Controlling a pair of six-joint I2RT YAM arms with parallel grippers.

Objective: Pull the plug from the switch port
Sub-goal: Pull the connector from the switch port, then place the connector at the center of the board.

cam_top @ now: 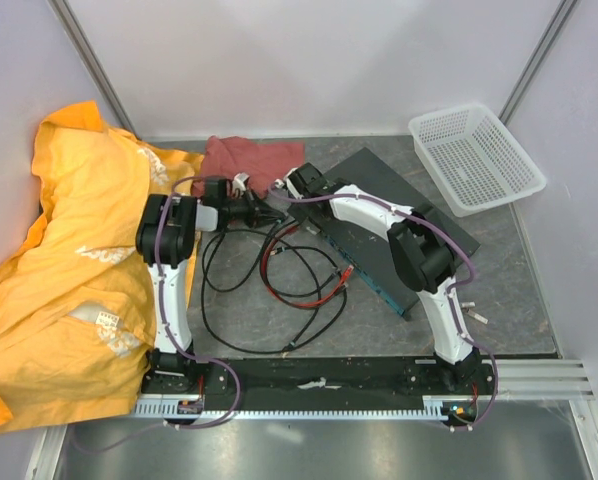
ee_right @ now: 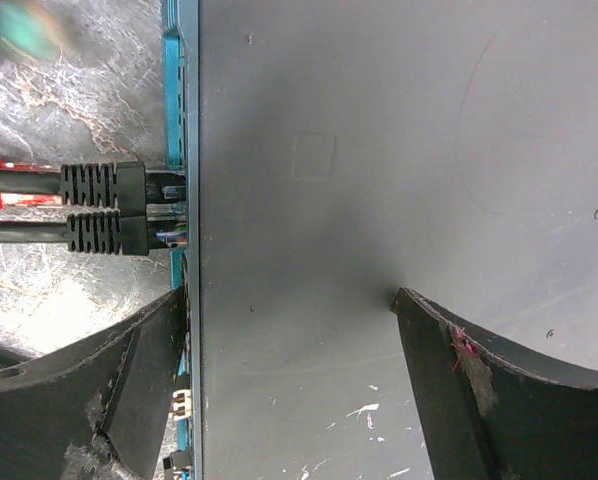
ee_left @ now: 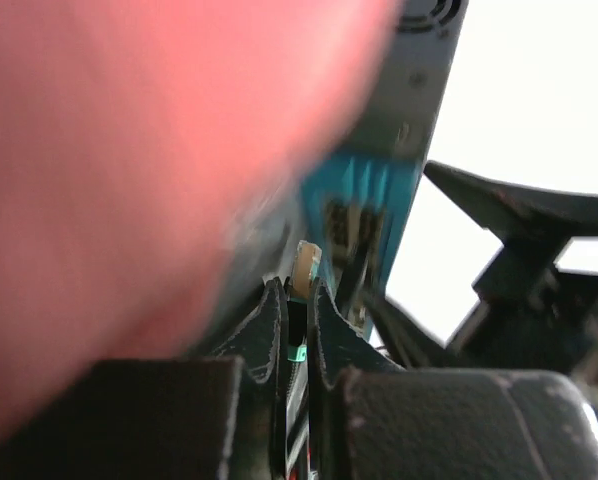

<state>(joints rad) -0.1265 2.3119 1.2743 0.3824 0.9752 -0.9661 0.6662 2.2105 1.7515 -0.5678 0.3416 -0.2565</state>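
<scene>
The plug's pale tip is outside the switch's teal port side, so my left gripper should lift the plug away from the switch toward the red cloth, then open.
The switch (cam_top: 399, 215) is a flat dark slab with a teal long edge (cam_top: 364, 270) facing left. My left gripper (cam_top: 269, 212) points at that edge. In the left wrist view its jaws (ee_left: 296, 290) are nearly closed on a plug (ee_left: 305, 266) with a pale tip, right at the teal port face (ee_left: 364, 195). I cannot tell whether the plug sits in the port. My right gripper (cam_top: 297, 183) is open over the switch's far left corner. Its jaws (ee_right: 291, 300) straddle the teal edge and top (ee_right: 379, 150). Two black plugs (ee_right: 104, 185) (ee_right: 104, 233) sit in ports.
Black cables (cam_top: 279, 290) and a red cable (cam_top: 319, 295) loop on the table between the arms. A red cloth (cam_top: 244, 160) lies behind the left gripper. A yellow cloth (cam_top: 69, 250) covers the left side. A white mesh basket (cam_top: 476, 158) stands at the back right.
</scene>
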